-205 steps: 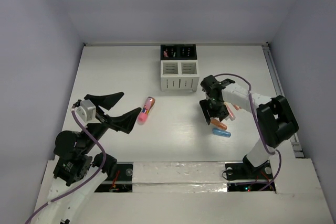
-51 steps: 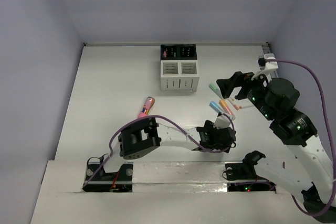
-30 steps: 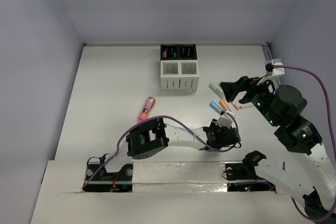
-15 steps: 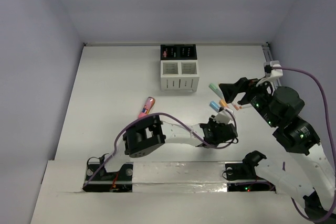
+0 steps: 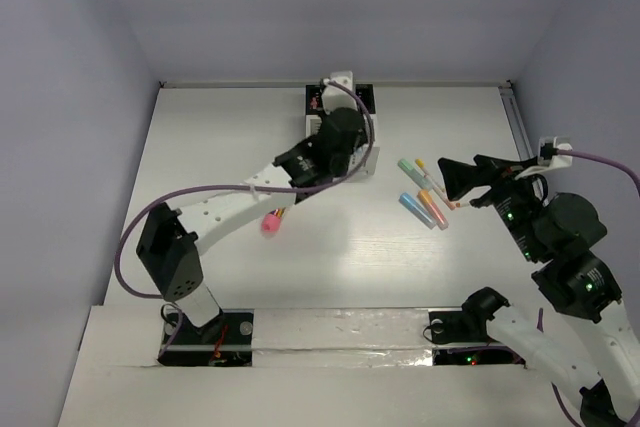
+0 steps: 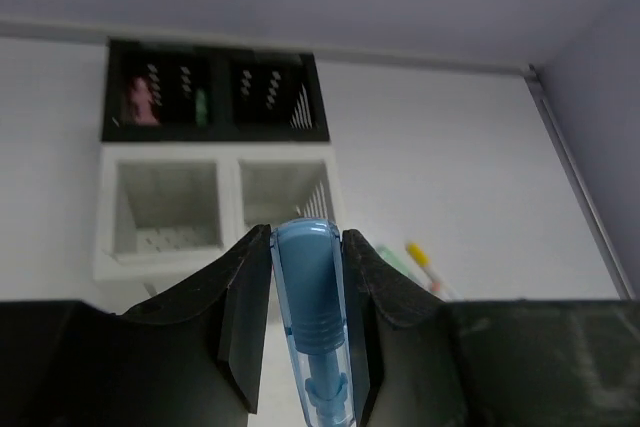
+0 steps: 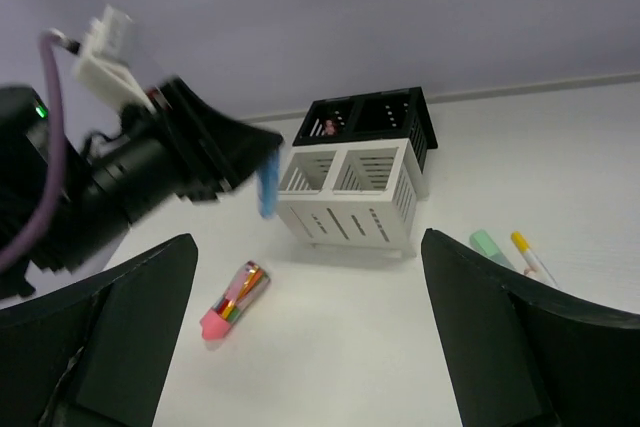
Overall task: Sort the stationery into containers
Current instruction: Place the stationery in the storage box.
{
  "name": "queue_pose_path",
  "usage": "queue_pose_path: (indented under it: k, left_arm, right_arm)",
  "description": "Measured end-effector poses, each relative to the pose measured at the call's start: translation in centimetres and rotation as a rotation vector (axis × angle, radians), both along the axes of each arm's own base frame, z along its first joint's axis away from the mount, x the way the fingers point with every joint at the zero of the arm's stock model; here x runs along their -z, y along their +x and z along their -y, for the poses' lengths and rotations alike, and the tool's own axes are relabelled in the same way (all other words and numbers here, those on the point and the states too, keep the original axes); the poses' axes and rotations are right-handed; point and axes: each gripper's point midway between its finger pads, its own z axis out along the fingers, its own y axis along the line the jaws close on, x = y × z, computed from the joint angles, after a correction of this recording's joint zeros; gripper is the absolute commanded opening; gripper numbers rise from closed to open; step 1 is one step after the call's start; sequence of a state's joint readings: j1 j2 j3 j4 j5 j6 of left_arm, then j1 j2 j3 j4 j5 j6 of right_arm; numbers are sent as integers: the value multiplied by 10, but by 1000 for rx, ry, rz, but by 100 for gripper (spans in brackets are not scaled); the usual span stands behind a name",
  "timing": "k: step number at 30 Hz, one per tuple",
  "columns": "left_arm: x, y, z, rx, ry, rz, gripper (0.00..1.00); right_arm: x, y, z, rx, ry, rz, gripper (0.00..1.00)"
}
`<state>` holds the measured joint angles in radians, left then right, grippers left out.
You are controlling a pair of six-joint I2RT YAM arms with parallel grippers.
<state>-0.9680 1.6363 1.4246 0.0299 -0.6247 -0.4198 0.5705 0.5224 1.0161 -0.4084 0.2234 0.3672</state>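
Observation:
The pink and green items stand together in that one container, so my left gripper will next move outward past the white containers and down over the black container with the blue marker.
My left gripper is shut on a blue marker. It hovers just in front of the white containers, with the black containers behind them. From above, the left gripper covers most of the white containers. The right wrist view shows the blue marker hanging beside the white containers. My right gripper is open and empty at the right, next to several loose markers. A thick pink marker lies partly under the left arm.
A pink item and a green one stand in the left black compartment. Mint and yellow-tipped markers lie right of the white containers. The left arm stretches diagonally across the table's left half. Walls close in the back and sides.
The left arm swung from the front middle of the table up to the containers, carrying the blue marker. The right arm drew back slightly to the right.

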Motion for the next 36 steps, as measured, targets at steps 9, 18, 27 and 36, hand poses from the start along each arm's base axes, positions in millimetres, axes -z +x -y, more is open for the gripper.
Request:
queue_pose_path:
  k: [9,18,27,36]
  left_arm:
    - [-37,123,-64,-195,-10,106,6]
    - [26,211,-98,-281,133,61,6]
    - [40,233,-95,-256,192,82,7]
    - [58,244,-89,-244,214,98,9]
  right_arm:
    - [29,10,-10,-12,-10,-58,100]
    - [72,16,-31,-92,-26,-122,100]
    - [66,17,-40,-131,-9,-96,100]
    - [76,19,-45,-147,-4,-93,100]
